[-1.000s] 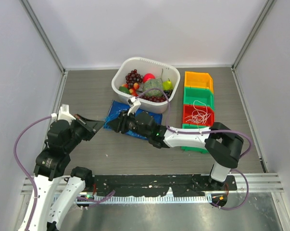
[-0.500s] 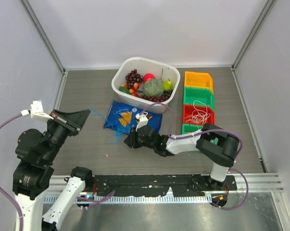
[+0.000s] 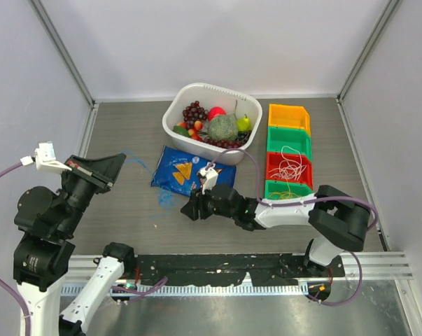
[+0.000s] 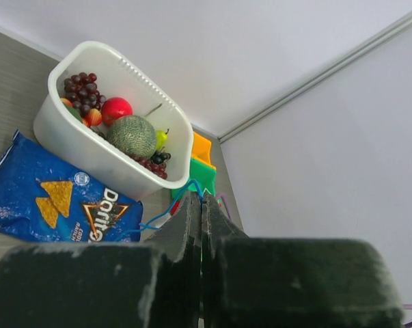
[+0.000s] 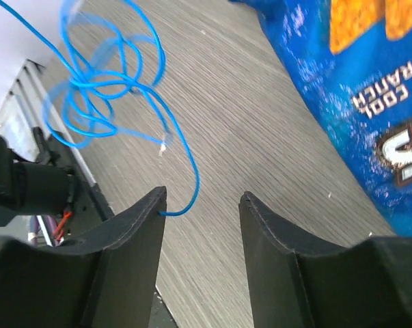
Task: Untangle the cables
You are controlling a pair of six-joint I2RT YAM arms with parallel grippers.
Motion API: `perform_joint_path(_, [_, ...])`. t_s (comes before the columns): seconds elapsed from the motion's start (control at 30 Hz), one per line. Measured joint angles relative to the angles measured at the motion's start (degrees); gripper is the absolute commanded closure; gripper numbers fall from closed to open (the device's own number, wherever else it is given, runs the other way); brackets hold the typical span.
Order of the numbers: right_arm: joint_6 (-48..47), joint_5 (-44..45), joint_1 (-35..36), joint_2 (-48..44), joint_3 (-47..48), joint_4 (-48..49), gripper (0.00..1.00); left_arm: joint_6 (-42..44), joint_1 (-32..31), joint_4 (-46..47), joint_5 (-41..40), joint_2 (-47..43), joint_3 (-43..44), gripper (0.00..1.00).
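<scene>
My right gripper next shifts outward and left in the top view onto the blue cable's loopy heap (image 5: 102, 87), as only one cable part reaches its fingers.
My left gripper (image 3: 117, 165) is raised at the left and shut on one end of the thin blue cable (image 3: 162, 198). In the left wrist view the blue cable (image 4: 156, 219) leaves the shut fingertips (image 4: 190, 202) and runs down toward the table. My right gripper (image 3: 190, 208) is low over the table in front of the chips bag, jaws open. In the right wrist view the blue cable's loopy bunch (image 5: 102, 87) hangs ahead of the gripper (image 5: 202, 199), and its free end touches the left finger (image 5: 141, 232). A white cable (image 3: 289, 168) lies in the red bin. Thin yellow strands (image 3: 286, 194) lie in the nearest green bin.
A blue Doritos bag (image 3: 186, 173) lies flat mid-table. A white tub of fruit (image 3: 184, 100) stands behind it. A row of orange, green and red bins (image 3: 288, 116) stands at the right. White walls enclose the table.
My left gripper has pulled back left and up with the blue cable. My right gripper has moved off the chips bag toward the near edge, and the cable now hangs between them.
</scene>
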Motion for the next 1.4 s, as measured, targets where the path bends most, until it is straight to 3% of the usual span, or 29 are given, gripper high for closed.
perform_joint_path(0.3, [-5.2,-1.8,0.0,-6.1,0.6,0.6,0.45,0.0,0.0,0.3,1.1,0.0,0.9,1.0])
perform_joint_path(0.5, [-5.8,-4.1,0.0,-3.1,7.5,0.6,0.45,-0.1,0.0,0.3,1.5,0.1,1.4,1.0])
perform_joint_path(0.87, [-5.2,-9.3,-0.1,5.2,11.4,6.1,0.45,-0.2,0.0,0.4,2.2,0.1,1.7,1.0])
perform_joint_path(0.97, [-4.5,-9.5,-0.3,6.5,12.2,7.0,0.52,-0.5,0.0,0.8,2.8,0.1,1.7,1.0])
perform_joint_path(1.13, [-3.5,-8.1,-1.1,8.2,13.9,7.9,0.8,-1.6,0.0,1.7,4.0,0.1,1.6,1.0])
perform_joint_path(1.2, [-3.2,-7.3,-1.3,8.4,14.0,7.9,0.97,-1.6,0.0,2.0,4.1,0.1,1.6,1.0])
perform_joint_path(1.4, [-3.0,-4.5,-1.7,8.4,13.2,8.8,0.99,-1.5,0.0,2.0,3.8,0.1,1.6,1.0])
